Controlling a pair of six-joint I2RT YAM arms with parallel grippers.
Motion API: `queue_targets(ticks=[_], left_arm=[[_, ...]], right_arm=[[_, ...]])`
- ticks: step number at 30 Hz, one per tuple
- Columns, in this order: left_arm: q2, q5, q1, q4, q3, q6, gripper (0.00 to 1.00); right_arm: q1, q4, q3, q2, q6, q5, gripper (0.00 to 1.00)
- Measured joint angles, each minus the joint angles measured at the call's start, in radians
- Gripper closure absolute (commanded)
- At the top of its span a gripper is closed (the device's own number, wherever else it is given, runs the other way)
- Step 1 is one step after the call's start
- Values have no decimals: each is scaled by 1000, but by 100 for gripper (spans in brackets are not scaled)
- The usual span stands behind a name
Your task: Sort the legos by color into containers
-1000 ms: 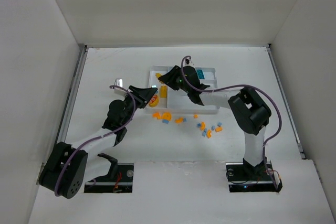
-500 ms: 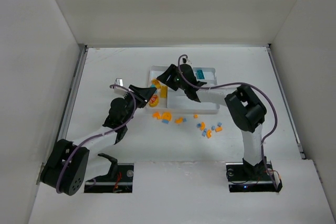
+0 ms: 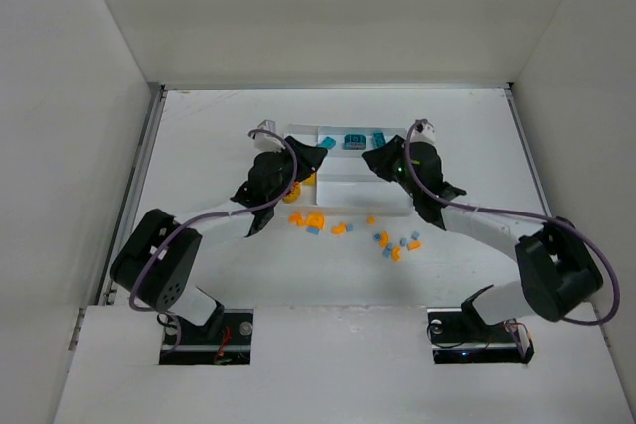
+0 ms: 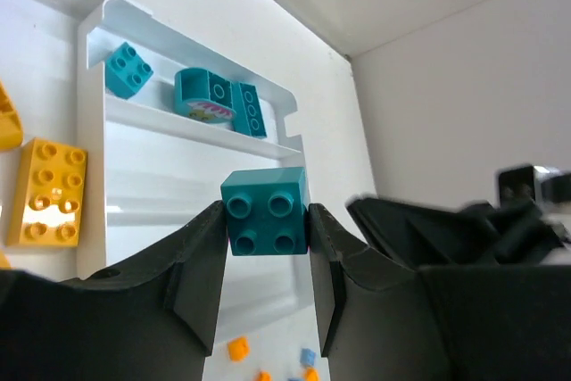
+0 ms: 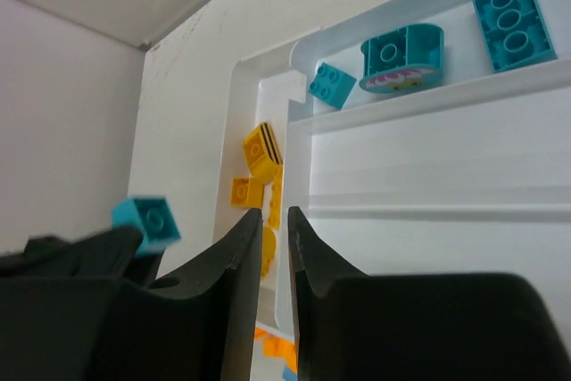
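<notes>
I need to move my left gripper outward, then lower it over the gap beside the curved teal lego and release, since the far long section [image 3: 353, 140] already holds matching teal legos.
My left gripper [image 4: 265, 210] is shut on a teal two-by-two lego [image 4: 265, 222] and holds it above the white tray [image 4: 178, 211]; in the top view it [image 3: 306, 156] hangs over the tray's left end. Three teal legos [image 4: 211, 94] lie in the tray's far long section [image 3: 353, 140]. Yellow legos [image 4: 46, 191] lie in the narrow end section. My right gripper [image 5: 275, 213] is slightly open and empty, over the tray's right part [image 3: 378, 161]. Its camera also sees the held teal lego [image 5: 147, 223].
Loose orange and light blue legos lie on the table in front of the tray, one cluster [image 3: 308, 218] to the left and another [image 3: 396, 243] to the right. The two grippers face each other across the tray. White walls enclose the table.
My left gripper has swung from left of the tray to above its left end. My right gripper has pulled back from the tray's left end to its right part.
</notes>
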Motion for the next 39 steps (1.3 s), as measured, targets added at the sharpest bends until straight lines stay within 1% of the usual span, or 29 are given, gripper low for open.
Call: queue_targets(ticks=[3,5,9,11,16,22,33,39], left_arm=[[72,-35,-20,-56,103,63,82],[135,-51,-24,-93,185,102,82],[264,-73,-24,-170,337,172,82],[328,-80,-24,-215,406,206,82],[457,-105,-29,-323,549,283,81],[548,-131,-43,-418,680,370,80],[674,-158,-53,-525,846,460,78],[729,-180,-64,-581,930,500,67]], right_arm=[[8,-2,-84,-93,-34,1,70],[8,-5,-132,-150,-55,2,64],[8,-27,-177,-254,-95,3,54],[9,-27,-195,-299,-116,4,52],[9,-28,-230,-357,-138,4,51],[9,-33,-253,-390,-142,-4,50],[9,-33,-272,-451,-141,-24,49],[9,-34,-274,-457,-138,-24,49]])
